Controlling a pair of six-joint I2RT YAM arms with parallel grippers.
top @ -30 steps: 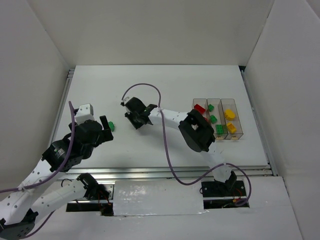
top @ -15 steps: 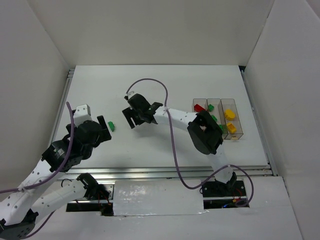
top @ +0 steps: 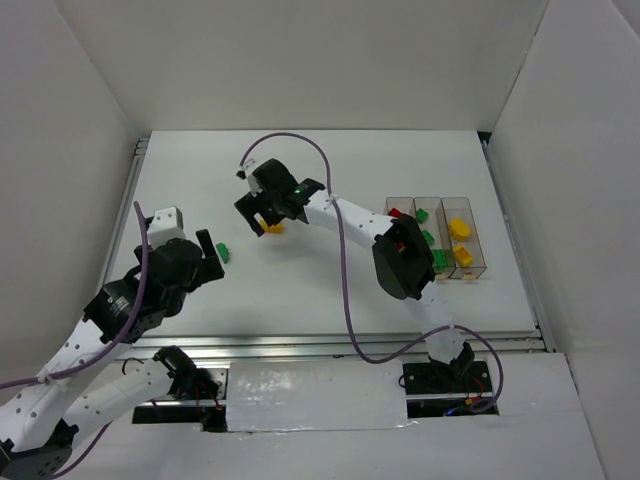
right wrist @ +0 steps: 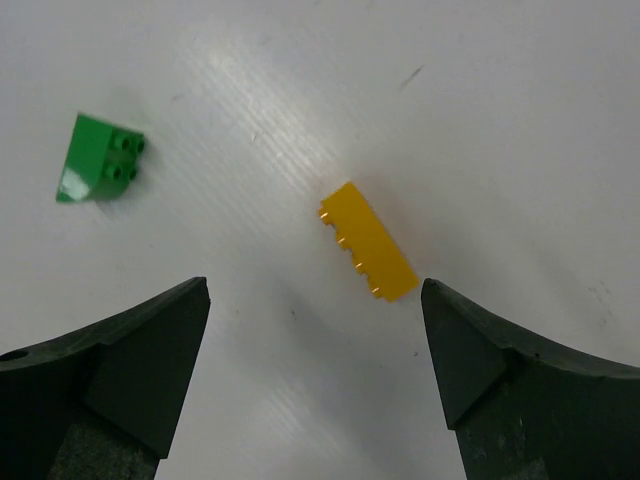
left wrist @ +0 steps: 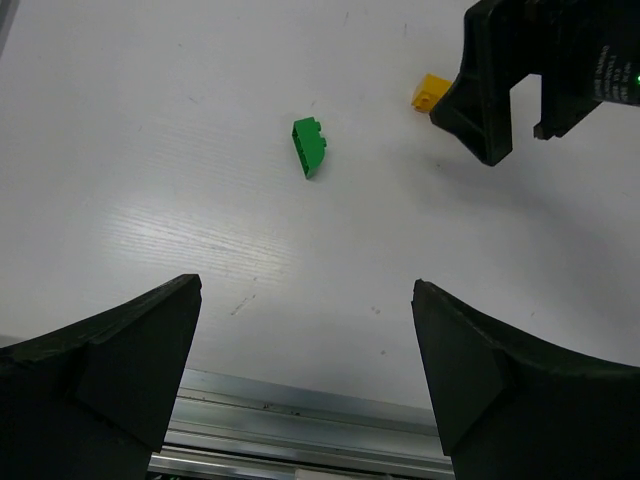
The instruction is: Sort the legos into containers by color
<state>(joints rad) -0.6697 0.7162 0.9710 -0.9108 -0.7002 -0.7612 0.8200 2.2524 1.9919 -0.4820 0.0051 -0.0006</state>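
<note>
The yellow lego is below, nearer one finger, so my right gripper will next go down and toward the right in the wrist view to straddle the lego's long sides.
A yellow lego (right wrist: 368, 241) lies on the white table, just ahead of my right gripper (right wrist: 315, 288), whose fingers stand open and hold nothing. From above, that gripper (top: 255, 218) hovers left of centre with the yellow lego (top: 272, 228) at its near side. A green lego (top: 222, 252) lies further left, a short way in front of my open, empty left gripper (left wrist: 307, 290); the same green lego (left wrist: 309, 146) shows in the left wrist view. The containers (top: 484, 245) stand at the right, holding red (top: 400, 213), green (top: 427, 238) and yellow (top: 460, 228) legos in separate bins.
White walls enclose the table on three sides. An aluminium rail (left wrist: 300, 440) runs along the near edge, below my left gripper. The right arm's purple cable (top: 335, 250) loops over the table's middle. The right arm's elbow (top: 400, 262) partly covers the containers' left bin.
My right gripper has gone from shut to open and shifted toward the far left. The yellow lego now shows on the table beside it. The left arm has barely moved.
</note>
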